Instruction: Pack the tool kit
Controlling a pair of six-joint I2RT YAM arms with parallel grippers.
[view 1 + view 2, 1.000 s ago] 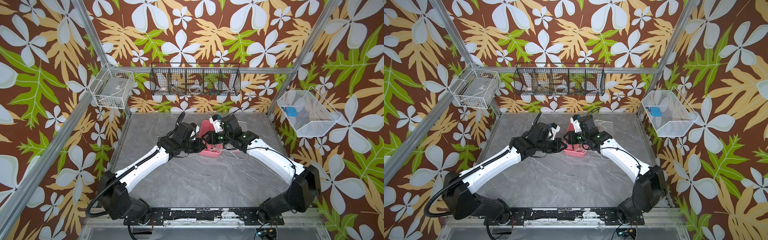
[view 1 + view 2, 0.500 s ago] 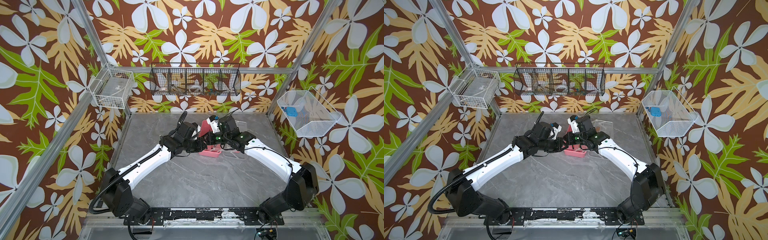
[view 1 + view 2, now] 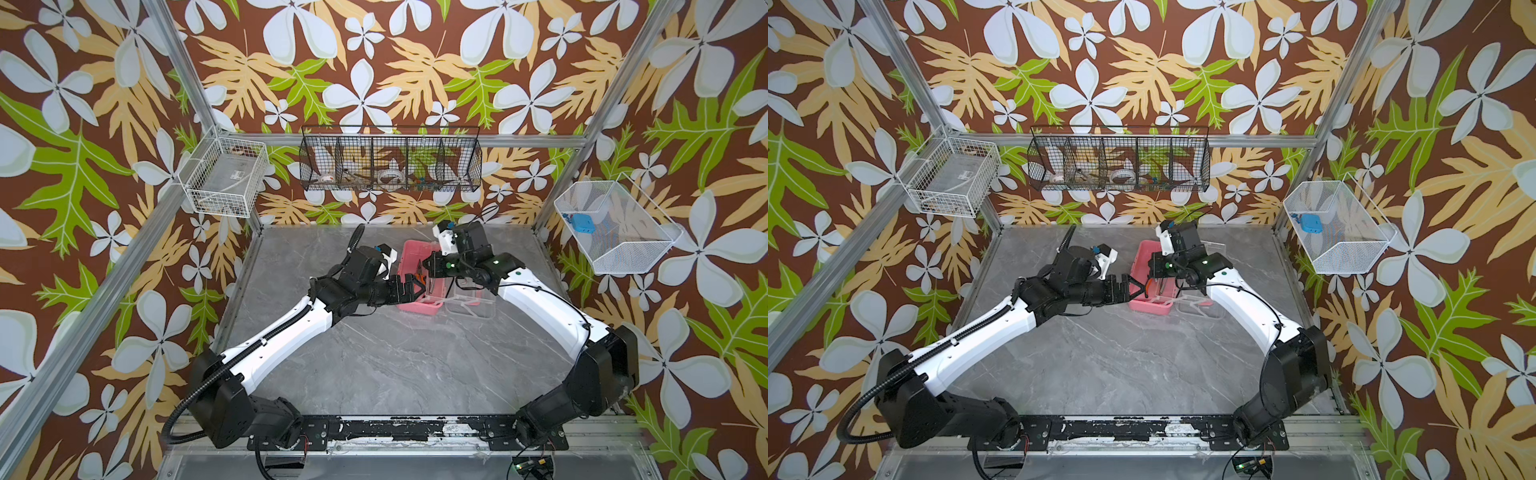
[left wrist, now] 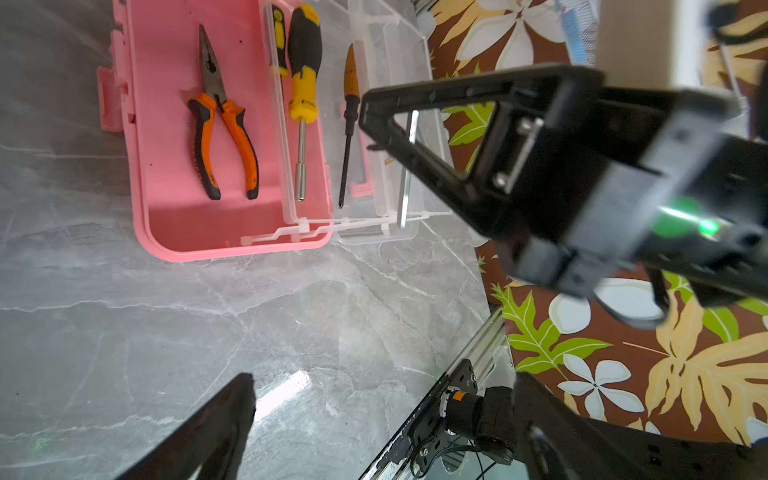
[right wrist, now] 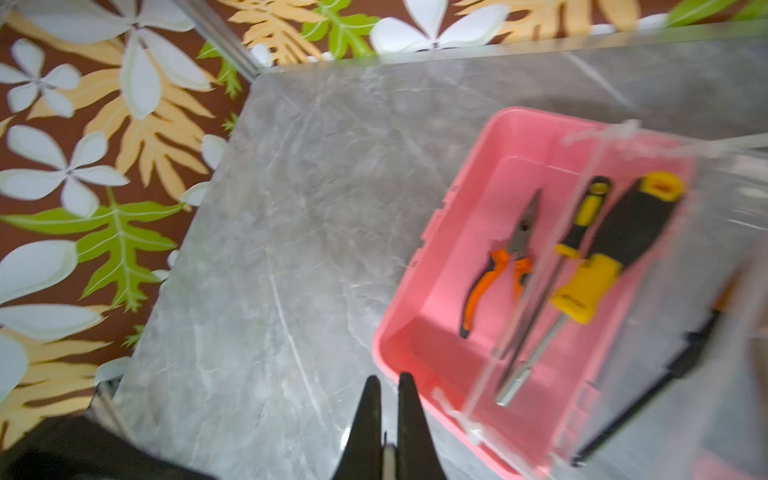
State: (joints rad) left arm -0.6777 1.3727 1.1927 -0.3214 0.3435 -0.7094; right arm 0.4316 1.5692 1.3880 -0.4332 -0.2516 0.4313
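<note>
The thin metal bit goes over the folded-out clear lid (image 3: 471, 298) (image 5: 720, 412) next, and my right gripper lowers and releases it beside the orange-handled screwdriver, as the lid has room there.
The tool kit's pink case (image 3: 410, 254) (image 3: 1144, 254) lies open on the table, and its clear lid (image 3: 469, 300) (image 4: 399, 54) is folded out beside it. Inside lie orange-black pliers (image 4: 220, 120) (image 5: 498, 270). A clear tray in the case holds a yellow-black screwdriver (image 4: 303, 83) (image 5: 615, 249) and a thinner one (image 4: 278, 41). My left gripper (image 3: 415, 289) (image 4: 386, 415) hangs open and empty at the case's near-left edge. My right gripper (image 3: 426, 268) (image 4: 366, 113) (image 5: 386, 380) is above the case, shut on a thin metal bit (image 4: 402, 203).
On the back wall hangs a black wire basket (image 3: 390, 164) with small items. A white wire basket (image 3: 226, 183) hangs at the left. Another white one (image 3: 615, 228), at the right, holds a blue object (image 3: 579, 222). Bare grey table (image 3: 395, 361) stretches in front of the case.
My right gripper has shut and my left gripper has opened wide. Both stay close together over the case.
</note>
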